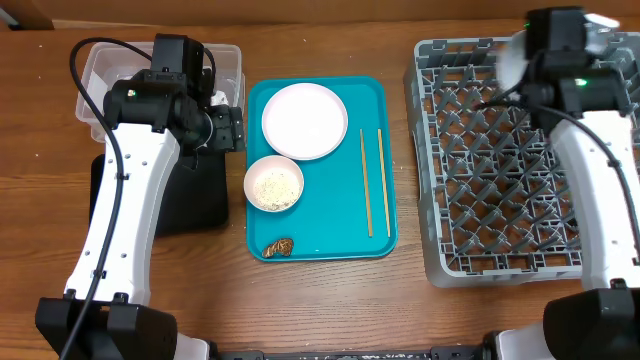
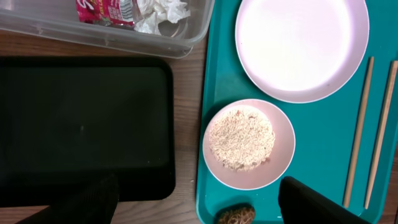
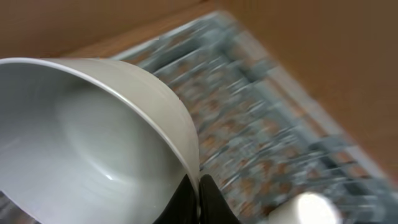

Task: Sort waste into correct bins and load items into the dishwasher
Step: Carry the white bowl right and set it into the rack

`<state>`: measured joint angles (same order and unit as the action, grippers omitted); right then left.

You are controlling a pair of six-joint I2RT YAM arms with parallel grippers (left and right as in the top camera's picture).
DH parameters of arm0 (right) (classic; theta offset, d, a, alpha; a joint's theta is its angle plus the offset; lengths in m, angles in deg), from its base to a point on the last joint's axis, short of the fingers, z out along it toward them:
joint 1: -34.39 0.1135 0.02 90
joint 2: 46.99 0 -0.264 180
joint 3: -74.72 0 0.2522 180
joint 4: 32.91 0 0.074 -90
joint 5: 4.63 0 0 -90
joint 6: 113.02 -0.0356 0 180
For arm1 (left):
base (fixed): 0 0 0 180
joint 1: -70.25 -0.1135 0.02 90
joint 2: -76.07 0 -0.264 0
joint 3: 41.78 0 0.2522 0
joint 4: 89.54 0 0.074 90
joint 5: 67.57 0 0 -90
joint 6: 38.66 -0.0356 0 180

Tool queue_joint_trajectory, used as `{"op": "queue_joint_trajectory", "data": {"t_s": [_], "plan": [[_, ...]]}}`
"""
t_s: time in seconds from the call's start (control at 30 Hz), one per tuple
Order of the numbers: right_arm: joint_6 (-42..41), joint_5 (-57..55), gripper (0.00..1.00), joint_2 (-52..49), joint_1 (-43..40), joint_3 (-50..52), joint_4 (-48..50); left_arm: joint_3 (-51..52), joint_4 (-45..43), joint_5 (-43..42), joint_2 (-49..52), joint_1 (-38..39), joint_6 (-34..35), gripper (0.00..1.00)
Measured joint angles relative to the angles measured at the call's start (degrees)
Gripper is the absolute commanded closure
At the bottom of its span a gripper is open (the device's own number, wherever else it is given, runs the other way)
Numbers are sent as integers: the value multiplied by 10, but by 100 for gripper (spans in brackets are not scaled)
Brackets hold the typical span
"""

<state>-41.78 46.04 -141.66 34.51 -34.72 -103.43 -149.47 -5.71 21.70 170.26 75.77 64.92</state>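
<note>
My right gripper needs to move down and back to the rack wires (image 3: 264, 171) beside the white object to free the pale grey bowl, because the pegs are below the gripper and nearer my base.
My right gripper (image 3: 199, 186) is shut on the rim of a pale grey bowl (image 3: 81, 137) and holds it tilted above the grey dish rack (image 3: 261, 112). From overhead the bowl (image 1: 512, 62) is over the rack's (image 1: 500, 190) far edge. My left gripper (image 2: 199, 208) is open and empty. It hovers over the teal tray's left edge, between the black tray (image 2: 81, 124) and a white bowl (image 2: 283, 146) of rice (image 2: 241, 138). A brown scrap (image 2: 235, 214) lies just below. The white plate (image 1: 304, 120) and two chopsticks (image 1: 368, 180) lie on the teal tray. A red wrapper (image 2: 102, 9) and a tissue (image 2: 163, 12) are in the clear tub (image 2: 93, 32).
The teal tray (image 1: 340, 230) sits mid-table between the black tray (image 1: 195, 205) and the rack. The clear tub (image 1: 98, 70) is at the far left. A blurred white object (image 3: 305, 208) shows low in the right wrist view.
</note>
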Motion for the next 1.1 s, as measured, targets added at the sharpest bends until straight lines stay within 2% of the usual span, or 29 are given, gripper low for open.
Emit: {"op": "queue_joint_trajectory", "data": {"t_s": [0.23,0.47,0.8,1.1], "plan": [[2,-134,96,-9,-76,6,71,0,0,0,0,0,0,16],[12,-230,96,-83,-141,6,131,0,-1,0,0,0,0,16],[23,-254,96,-168,-219,13,159,0,7,0,0,0,0,16],[20,-242,96,-223,-214,13,141,0,6,0,0,0,0,15]]}}
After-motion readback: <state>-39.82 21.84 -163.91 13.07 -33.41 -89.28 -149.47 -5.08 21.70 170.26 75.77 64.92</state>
